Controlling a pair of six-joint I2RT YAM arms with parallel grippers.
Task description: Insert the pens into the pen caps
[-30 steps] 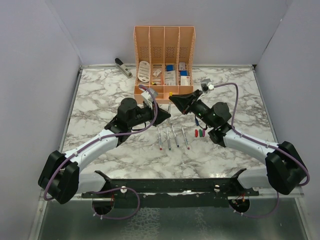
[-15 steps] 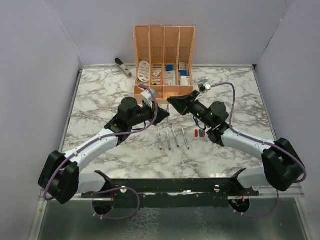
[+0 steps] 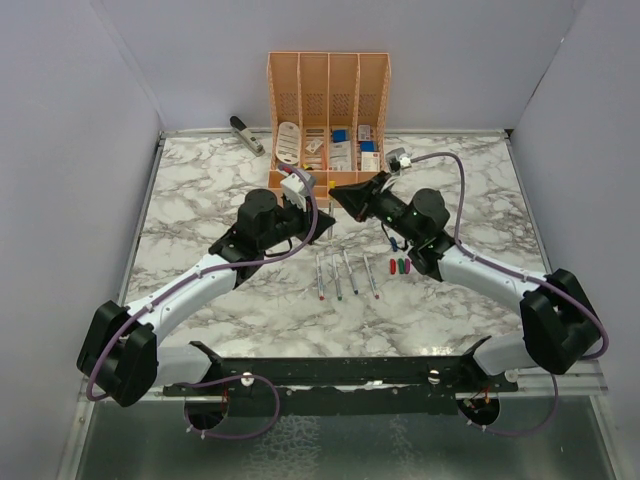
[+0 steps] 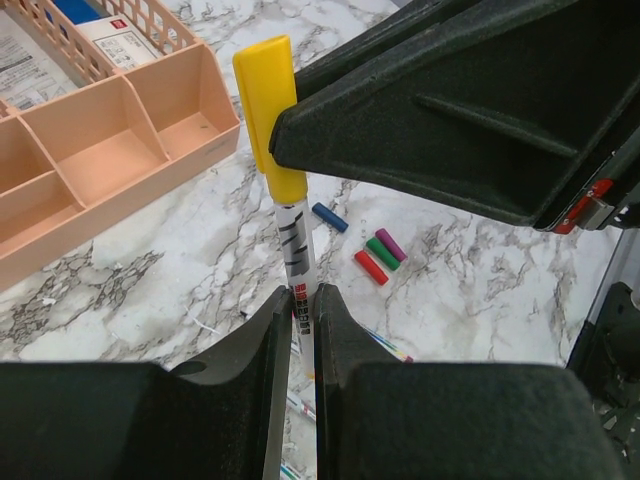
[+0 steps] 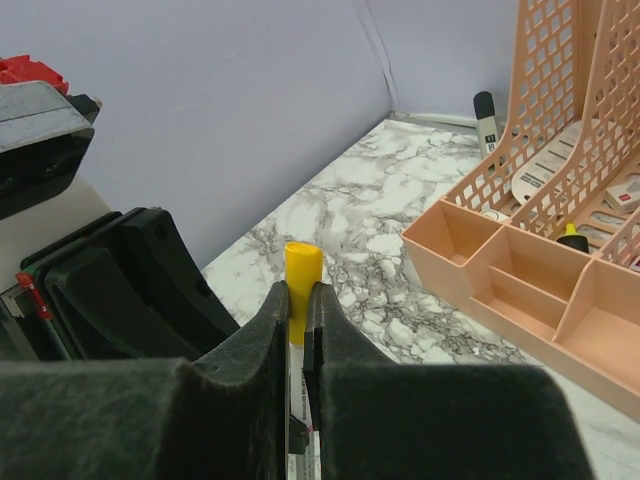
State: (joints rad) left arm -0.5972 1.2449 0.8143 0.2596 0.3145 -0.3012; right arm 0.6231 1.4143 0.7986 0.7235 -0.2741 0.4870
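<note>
Next, the left gripper tilts and lowers to the left in the top view to release the white pen, since bare marble lies below it there.
One pen [image 4: 297, 245] stands upright with my left gripper [image 4: 300, 295] shut on its white barrel. A yellow pen cap [image 4: 270, 110] sits over the pen's upper end, and my right gripper [image 5: 297, 290] is shut on that cap [image 5: 303, 275]. The two grippers meet in front of the organizer, left [image 3: 322, 210] and right [image 3: 340, 196]. Several more pens [image 3: 343, 274] lie side by side on the marble. The red [image 4: 371, 267], green [image 4: 382, 253], magenta [image 4: 391, 244] and blue [image 4: 329, 217] caps lie loose to their right.
An orange organizer [image 3: 328, 100] with stationery stands at the back centre, its low front trays [image 4: 110, 150] close behind the grippers. A grey stapler [image 3: 246, 134] lies at the back left. Grey walls enclose the table on three sides.
Both grippers have shifted together a little left and toward the organizer, still holding the pen and the yellow cap. The loose pens and caps have not moved.
</note>
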